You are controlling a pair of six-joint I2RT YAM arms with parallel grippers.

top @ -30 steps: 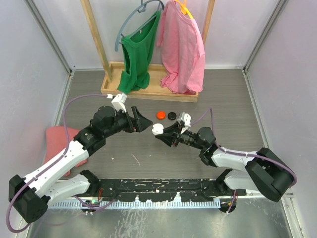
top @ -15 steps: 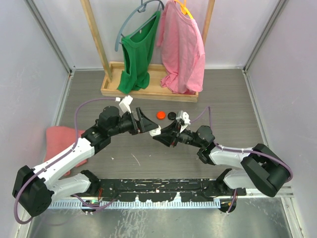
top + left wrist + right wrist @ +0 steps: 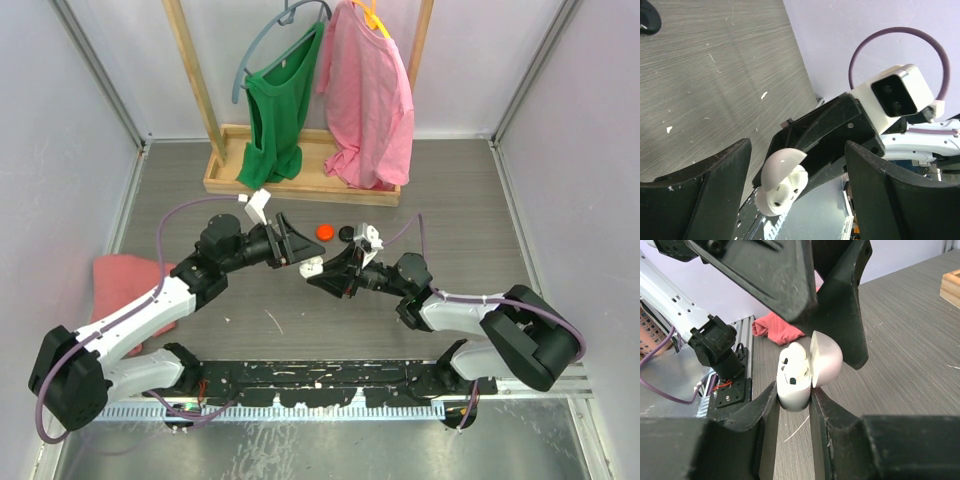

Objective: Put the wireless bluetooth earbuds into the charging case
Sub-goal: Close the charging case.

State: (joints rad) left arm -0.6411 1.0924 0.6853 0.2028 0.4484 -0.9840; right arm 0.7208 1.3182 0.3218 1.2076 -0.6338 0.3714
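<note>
The right gripper carries the case [image 3: 312,266] outward and down next and releases it on the tabletop [image 3: 360,226] beside the black piece, outward and below the gripper.
The white charging case [image 3: 795,377] is pinched by its base in my right gripper [image 3: 794,390], above the table. Its lid [image 3: 827,360] is flipped open, and the sockets show dark holes. My left gripper [image 3: 797,150] is open, its fingers [image 3: 715,175] standing wide to either side of the case [image 3: 782,185] without touching it. From above, the left gripper [image 3: 292,247] and the right gripper [image 3: 322,270] meet nose to nose at the case [image 3: 312,266]. An orange-red round piece [image 3: 324,231] and a black one [image 3: 347,234] lie just behind. I cannot tell whether these are the earbuds.
A wooden rack base [image 3: 225,180] stands at the back with a green top [image 3: 275,120] and a pink shirt [image 3: 370,100] hanging over it. A pink-red cloth [image 3: 120,280] lies at the left, under the left arm. A thin white fleck [image 3: 272,320] lies near the front rail [image 3: 320,375].
My left arm has reached further right, bringing its fingers around the case, and they have narrowed a little. The right gripper has kept its hold and barely shifted.
</note>
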